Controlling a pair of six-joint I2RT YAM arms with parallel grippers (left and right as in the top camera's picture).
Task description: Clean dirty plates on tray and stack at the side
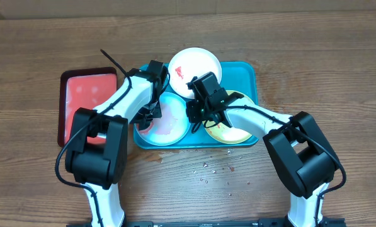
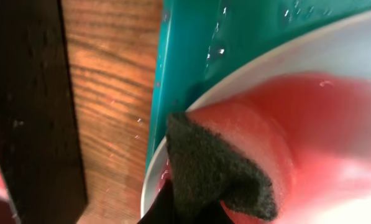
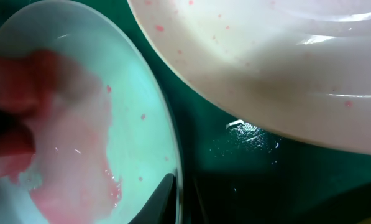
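I will lift my right gripper, cross the teal tray [image 1: 249, 79], lower and release the plate on bare tabletop, as that lies to the gripper's right in the overhead view.
The teal tray [image 1: 249, 79] holds three dirty plates: a white one [image 1: 195, 62] at the back, a light blue one [image 1: 170, 123] at front left and a yellow-green rimmed one [image 1: 233, 132] at front right. My left gripper [image 1: 151, 113] is shut on a dark sponge [image 2: 216, 171] that presses on the red smear at the light blue plate's [image 2: 334, 124] left edge. My right gripper [image 1: 191, 111] pinches that plate's right rim; in the right wrist view one finger [image 3: 163, 198] lies inside the rim of the plate [image 3: 132, 112]. The white plate [image 3: 266, 62] overhangs nearby.
A red tray [image 1: 87, 94] with a dark rim [image 2: 30, 106] lies left of the teal tray [image 2: 191, 50]. Small droplets or crumbs [image 1: 216, 173] speckle the wooden table in front of the teal tray. Wet teal floor [image 3: 247, 140] shows between the plates.
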